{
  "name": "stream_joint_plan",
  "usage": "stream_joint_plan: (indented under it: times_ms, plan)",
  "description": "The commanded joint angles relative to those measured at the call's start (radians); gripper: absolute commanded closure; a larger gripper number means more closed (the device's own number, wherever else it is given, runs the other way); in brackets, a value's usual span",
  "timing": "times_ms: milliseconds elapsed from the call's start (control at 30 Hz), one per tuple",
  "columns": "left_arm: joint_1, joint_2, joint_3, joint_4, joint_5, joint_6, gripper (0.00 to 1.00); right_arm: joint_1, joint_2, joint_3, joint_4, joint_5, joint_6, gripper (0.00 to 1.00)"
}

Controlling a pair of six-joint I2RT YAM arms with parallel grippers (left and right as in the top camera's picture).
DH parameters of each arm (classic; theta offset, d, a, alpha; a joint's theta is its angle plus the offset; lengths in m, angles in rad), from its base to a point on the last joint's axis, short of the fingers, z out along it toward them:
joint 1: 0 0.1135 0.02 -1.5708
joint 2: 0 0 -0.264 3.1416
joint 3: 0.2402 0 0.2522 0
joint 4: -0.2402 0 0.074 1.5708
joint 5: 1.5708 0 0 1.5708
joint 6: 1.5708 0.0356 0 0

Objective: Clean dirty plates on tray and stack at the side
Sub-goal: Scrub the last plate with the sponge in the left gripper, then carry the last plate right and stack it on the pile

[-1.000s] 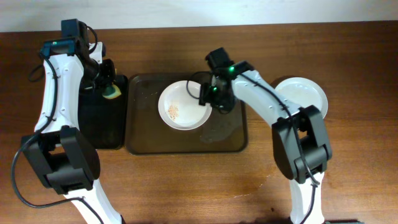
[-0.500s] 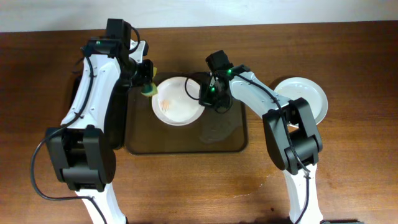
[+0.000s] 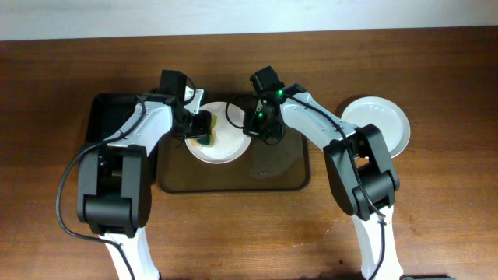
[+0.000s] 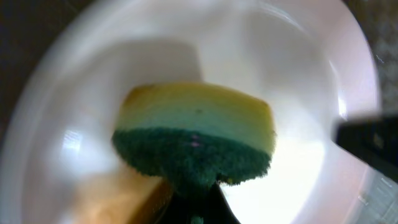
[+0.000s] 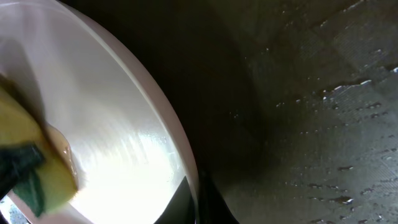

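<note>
My right gripper will lift the tray plate by its rim, carry it to the right in the overhead view to the other white plate (image 3: 377, 124), lower it on top and let go.
A white plate (image 3: 224, 146) sits at the back of the dark brown tray (image 3: 272, 167). My left gripper (image 3: 202, 127) is shut on a yellow and green sponge (image 4: 196, 140), pressing it onto the plate's (image 4: 298, 124) inside. An orange-brown smear (image 4: 127, 199) shows beside the sponge. My right gripper (image 3: 257, 124) is shut on the plate's right rim (image 5: 158, 115), one finger inside and one outside; its own camera shows that gripper (image 5: 198, 202) pinching the edge. The sponge (image 5: 34, 165) also shows at the left of the right wrist view.
A white plate (image 3: 379, 124) lies on the wooden table right of the tray. A narrower black tray (image 3: 117, 148) stands left of the brown tray. The brown tray's floor (image 5: 311, 93) is wet with droplets.
My left arm has swung right from the black tray, carrying the sponge onto the plate. My right gripper has shut on the plate's rim, and the plate has shifted a little left.
</note>
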Motion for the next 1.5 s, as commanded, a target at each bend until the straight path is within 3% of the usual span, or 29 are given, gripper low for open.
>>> stream_joint_plan:
  times_ms: [0, 67, 233, 300, 400, 467, 533, 633, 767, 867, 933, 1033, 1133, 1233, 1367, 1467]
  plan:
    - [0.019, 0.04, 0.013, -0.043, 0.362, 0.015, 0.99, 0.007, 0.026, 0.0, -0.002, 0.035, -0.002, 0.96]
    - [0.059, 0.04, 0.016, -0.053, 0.336, 0.007, 0.99, 0.007, 0.026, 0.0, -0.004, 0.035, -0.002, 0.96]
    - [0.112, 0.04, 0.016, -0.075, -0.324, -0.039, 0.99, 0.007, 0.026, 0.0, -0.004, 0.035, -0.002, 0.96]
    - [0.089, 0.041, 0.015, -0.055, -0.405, -0.041, 0.99, 0.007, 0.026, 0.0, -0.004, 0.035, -0.002, 0.96]
    - [0.028, 0.041, 0.015, 0.029, -0.332, -0.033, 0.99, 0.007, 0.026, 0.0, -0.004, 0.036, -0.003, 0.96]
    - [-0.007, 0.041, 0.015, 0.052, -0.051, 0.055, 0.99, 0.007, 0.026, 0.0, -0.005, 0.036, -0.014, 0.96]
    - [-0.011, 0.041, 0.016, 0.053, 0.176, 0.065, 0.99, 0.007, 0.026, 0.0, -0.004, 0.036, -0.013, 0.96]
    - [-0.01, 0.041, 0.016, 0.085, 0.343, 0.064, 0.99, 0.007, 0.026, 0.0, -0.005, 0.036, -0.014, 0.96]
    - [-0.01, 0.041, 0.016, 0.162, -0.051, 0.014, 0.99, 0.007, 0.026, 0.0, -0.008, 0.036, -0.014, 0.96]
    - [-0.011, 0.041, 0.015, 0.159, -0.463, 0.014, 0.99, 0.007, 0.026, 0.0, -0.008, 0.036, -0.014, 0.96]
    - [-0.011, 0.041, 0.015, 0.118, -0.529, 0.016, 0.99, 0.007, 0.026, 0.0, -0.008, 0.036, -0.014, 0.96]
    - [-0.011, 0.041, 0.015, -0.039, -0.364, 0.021, 0.99, 0.007, 0.026, 0.0, -0.008, 0.04, -0.014, 0.96]
    - [-0.011, 0.041, 0.016, -0.215, 0.005, 0.169, 0.99, 0.007, 0.026, 0.0, -0.008, 0.04, -0.014, 0.96]
    - [-0.011, 0.041, 0.016, -0.208, 0.242, 0.223, 0.99, 0.007, 0.026, 0.0, -0.008, 0.039, -0.014, 0.96]
    - [0.016, 0.041, 0.048, -0.087, 0.315, 0.196, 0.99, 0.007, 0.026, 0.0, -0.016, 0.039, -0.014, 0.96]
    - [0.103, 0.041, 0.2, -0.16, 0.319, 0.188, 0.99, 0.007, 0.026, 0.0, -0.019, 0.039, -0.014, 0.96]
